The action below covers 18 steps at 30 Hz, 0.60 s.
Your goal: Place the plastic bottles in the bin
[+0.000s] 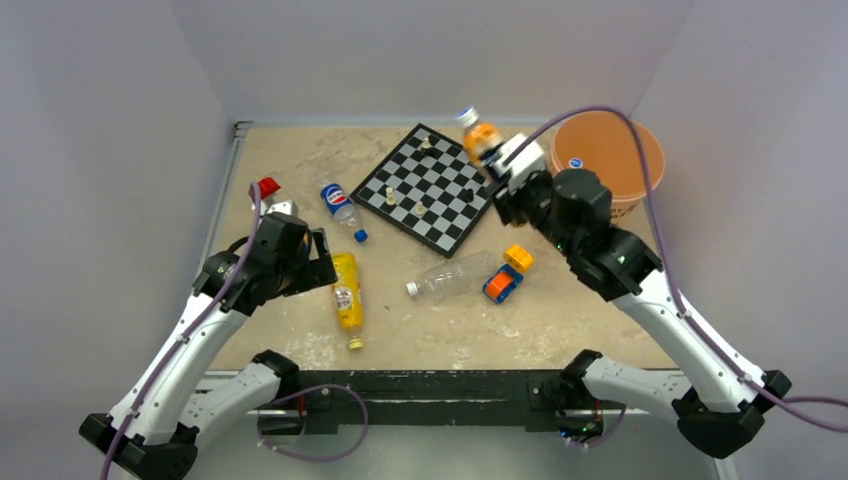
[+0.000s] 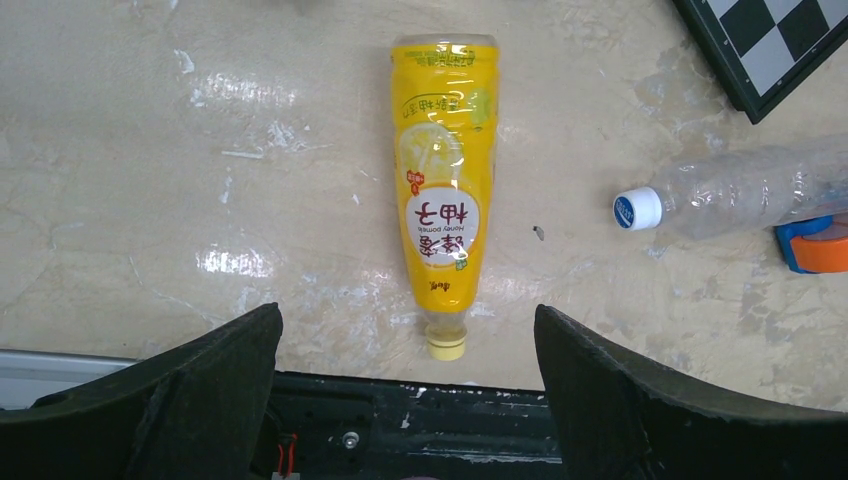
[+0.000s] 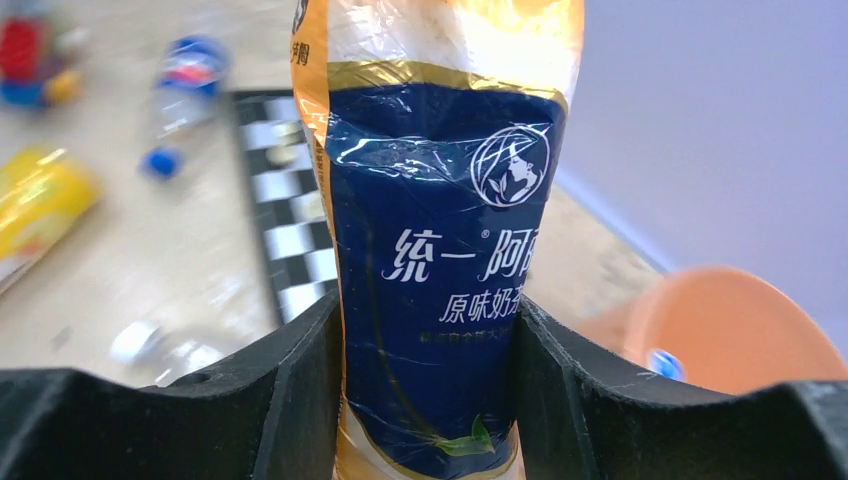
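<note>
Next, my right gripper swings outward and to the right in the top view, over the bin's opening, since the orange bottle is still beside it.
My right gripper (image 1: 497,168) is shut on the orange bottle with the dark label (image 1: 481,139), holding it above the chessboard's far corner, left of the orange bin (image 1: 620,175). In the right wrist view the fingers (image 3: 300,390) clamp that bottle (image 3: 440,250), and the bin (image 3: 730,330) sits to the right. A small white-and-blue item (image 1: 577,163) lies inside the bin. The Pepsi bottle (image 1: 340,205), yellow bottle (image 1: 347,290) and plain clear bottle (image 1: 455,275) lie on the table. My left gripper (image 2: 410,365) is open above the yellow bottle's (image 2: 443,190) cap end.
A chessboard (image 1: 430,185) with a few pieces lies mid-table. A toy block car (image 1: 508,273) lies beside the clear bottle (image 2: 740,190). A red-topped object (image 1: 268,188) stands at the left, partly hidden by my left arm. Walls close the left, far and right sides.
</note>
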Available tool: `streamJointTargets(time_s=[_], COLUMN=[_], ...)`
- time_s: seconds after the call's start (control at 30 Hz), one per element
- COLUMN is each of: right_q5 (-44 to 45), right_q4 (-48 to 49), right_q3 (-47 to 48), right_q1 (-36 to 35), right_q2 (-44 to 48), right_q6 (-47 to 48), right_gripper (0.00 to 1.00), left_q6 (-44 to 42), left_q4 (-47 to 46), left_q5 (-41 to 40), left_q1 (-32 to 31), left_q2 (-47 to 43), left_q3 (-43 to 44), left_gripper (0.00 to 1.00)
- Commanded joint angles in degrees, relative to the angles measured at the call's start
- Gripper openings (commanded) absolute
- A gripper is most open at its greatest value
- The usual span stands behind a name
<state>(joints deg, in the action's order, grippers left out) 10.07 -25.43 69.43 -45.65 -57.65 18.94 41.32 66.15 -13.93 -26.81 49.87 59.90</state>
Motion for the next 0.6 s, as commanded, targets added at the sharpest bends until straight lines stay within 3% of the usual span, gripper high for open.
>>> streamJointTargets(time_s=[0.0, 0.17, 0.27, 0.47, 0.53, 0.57], right_q5=[6.47, 10.12, 7.14, 8.41, 9.55, 11.46], right_q4=[3.74, 11.18, 13.59, 19.59, 20.69, 21.78], right_q3=[5.34, 7.22, 8.83, 11.22, 13.08, 13.18], right_q1=[10.8, 25.64, 34.5, 41.19, 42.58, 42.99], right_q2=[-1.51, -3.59, -6.71, -14.28, -17.0, -18.04], right_q6=[-5.38, -6.19, -8.74, -8.37, -8.59, -8.64], right_gripper=[0.46, 0.45, 0.44, 0.44, 0.53, 0.65], left_q6=[-0.7, -1.49, -2.41, -2.23, -2.34, -2.42], left_q4=[-0.16, 0.38, 1.11, 1.62, 1.53, 1.53], left_q5=[-0.55, -0.87, -1.28, -1.64, -1.56, -1.54], left_q1=[-0.17, -0.19, -0.17, -0.16, -0.17, -0.16], left_q2=[-0.08, -0.39, -0.27, -0.81, -1.09, -1.15], left_q3=[2.06, 3.04, 3.76, 3.73, 3.35, 3.3], left_gripper=[1.0, 1.0, 1.0, 1.0, 1.0, 1.0])
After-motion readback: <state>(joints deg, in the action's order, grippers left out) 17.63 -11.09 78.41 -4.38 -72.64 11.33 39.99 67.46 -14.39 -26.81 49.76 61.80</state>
